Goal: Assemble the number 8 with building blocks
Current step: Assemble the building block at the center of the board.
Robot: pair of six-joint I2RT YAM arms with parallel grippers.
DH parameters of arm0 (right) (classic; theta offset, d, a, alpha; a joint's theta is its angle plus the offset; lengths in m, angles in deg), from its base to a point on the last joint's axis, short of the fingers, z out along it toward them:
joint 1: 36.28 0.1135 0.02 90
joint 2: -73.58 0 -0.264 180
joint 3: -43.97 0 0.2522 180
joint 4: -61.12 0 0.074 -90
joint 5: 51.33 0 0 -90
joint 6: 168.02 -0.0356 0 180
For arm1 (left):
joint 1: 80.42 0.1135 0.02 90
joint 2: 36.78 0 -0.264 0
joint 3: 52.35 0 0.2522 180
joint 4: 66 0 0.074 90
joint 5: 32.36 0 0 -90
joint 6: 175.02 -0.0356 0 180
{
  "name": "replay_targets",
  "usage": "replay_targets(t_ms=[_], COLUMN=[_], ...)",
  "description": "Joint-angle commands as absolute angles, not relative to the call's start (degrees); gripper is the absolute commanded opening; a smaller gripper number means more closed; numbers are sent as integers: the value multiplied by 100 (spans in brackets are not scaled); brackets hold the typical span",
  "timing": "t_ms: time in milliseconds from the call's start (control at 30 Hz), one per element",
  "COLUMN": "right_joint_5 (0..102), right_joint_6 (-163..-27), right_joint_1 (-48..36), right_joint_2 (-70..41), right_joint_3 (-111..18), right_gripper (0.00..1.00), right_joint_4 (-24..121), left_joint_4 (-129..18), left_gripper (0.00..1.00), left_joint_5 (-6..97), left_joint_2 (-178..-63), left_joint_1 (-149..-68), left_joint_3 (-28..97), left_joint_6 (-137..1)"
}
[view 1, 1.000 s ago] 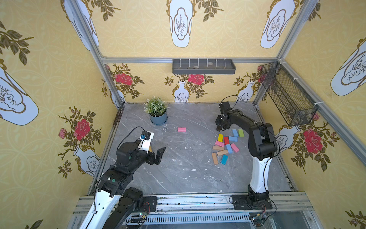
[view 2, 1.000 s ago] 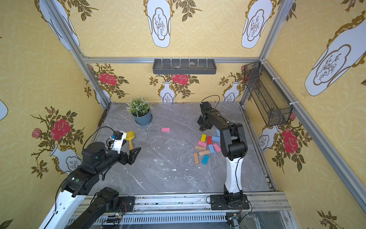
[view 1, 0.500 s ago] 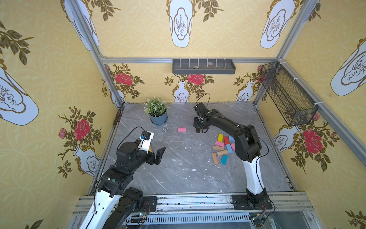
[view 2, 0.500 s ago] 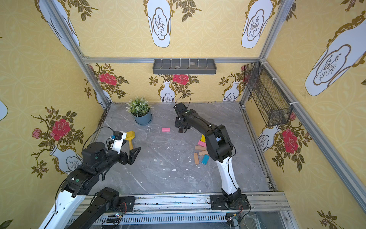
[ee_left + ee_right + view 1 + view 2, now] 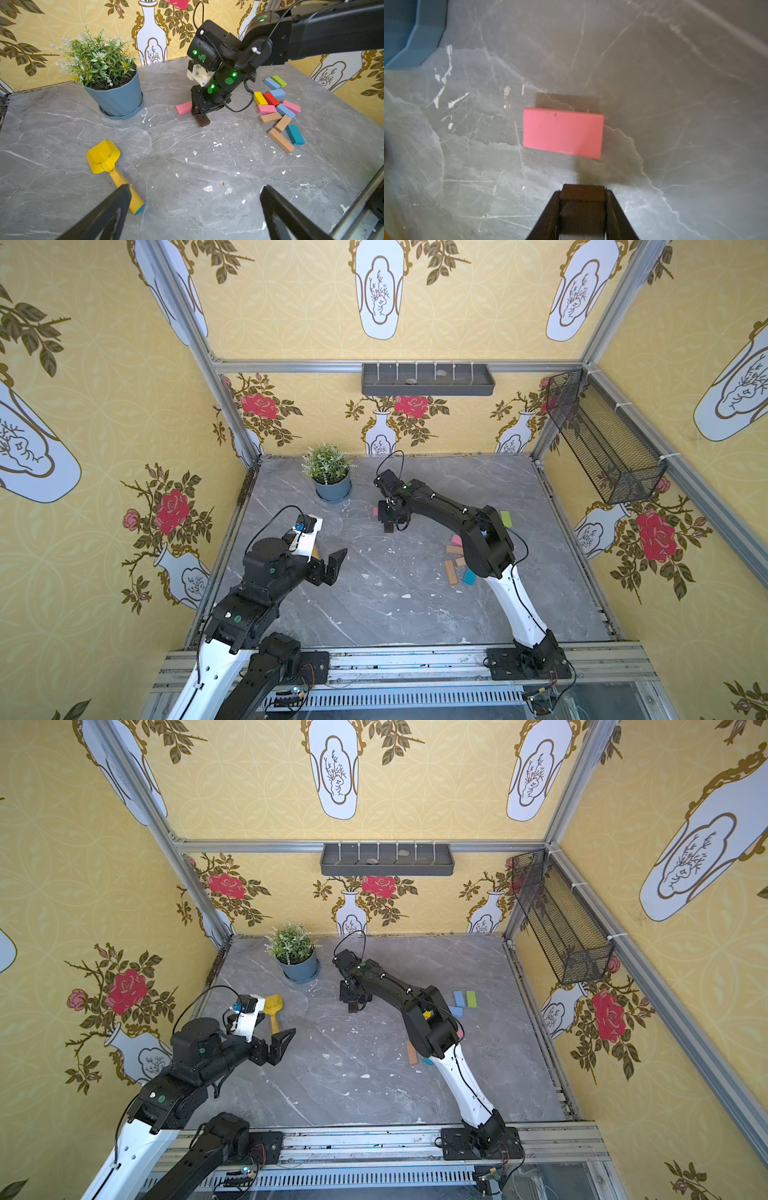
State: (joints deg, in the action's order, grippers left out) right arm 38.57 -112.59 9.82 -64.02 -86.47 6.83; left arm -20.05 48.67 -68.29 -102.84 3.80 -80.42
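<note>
Bare tabletop (image 5: 543, 186) near the pink block's end farther from the plant lies below my right gripper, so it will ease toward the yellow scoop and down to release the brown block.
My right gripper (image 5: 583, 192) is shut on a dark brown block (image 5: 583, 205), held low over the table right beside a lone pink block (image 5: 563, 133). In a top view the brown block (image 5: 389, 527) pokes out below the gripper, with the pink block (image 5: 375, 512) partly hidden behind it. The left wrist view shows the brown block (image 5: 202, 120) at the tabletop near the pink block (image 5: 184, 108). Several loose building blocks (image 5: 278, 110) of mixed colours lie in a pile at the right. My left gripper (image 5: 195, 188) hangs open and empty over bare table at the left.
A potted plant (image 5: 330, 477) in a blue pot stands at the back, close to the pink block. A yellow scoop toy (image 5: 104, 158) lies near my left gripper. A wire basket (image 5: 602, 443) hangs on the right wall and a grey shelf (image 5: 428, 379) on the back wall.
My right arm has swung left from the pile of blocks to the pink block, carrying the dark brown block, and come down low. The left arm has not moved.
</note>
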Motion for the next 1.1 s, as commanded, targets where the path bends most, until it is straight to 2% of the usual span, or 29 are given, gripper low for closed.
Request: replay_targets(t_ms=[0,300,700,933,1067], right_joint_5=[3995,4187,4362,4378,4234], right_joint_6=[-11399,-11575,-11757,-11772,-11626], right_joint_1=[1033,1038,1015,977,955], right_joint_2=[-6563,-6808,-6849,-6010,-5065], right_joint_3=[-8816,-8919,-9078,-8418,-7729], right_gripper=[35,39,52,62,74], right_joint_4=[693,876,939,1203,1475], left_joint_4=[-2007,-2007,-2007,-2050,-1987], left_gripper=[100,100,100,100,100], left_joint_5=[4833,4832,4832,4982,5283], left_joint_2=[-6834,-6846,-6827,-6920,-7124], left_joint_1=[-10284,-10283,-10282,-10279,-10292], left_joint_3=[409,404,403,417,625], left_joint_6=[-8026,-8020,-8024,-7856,-7370])
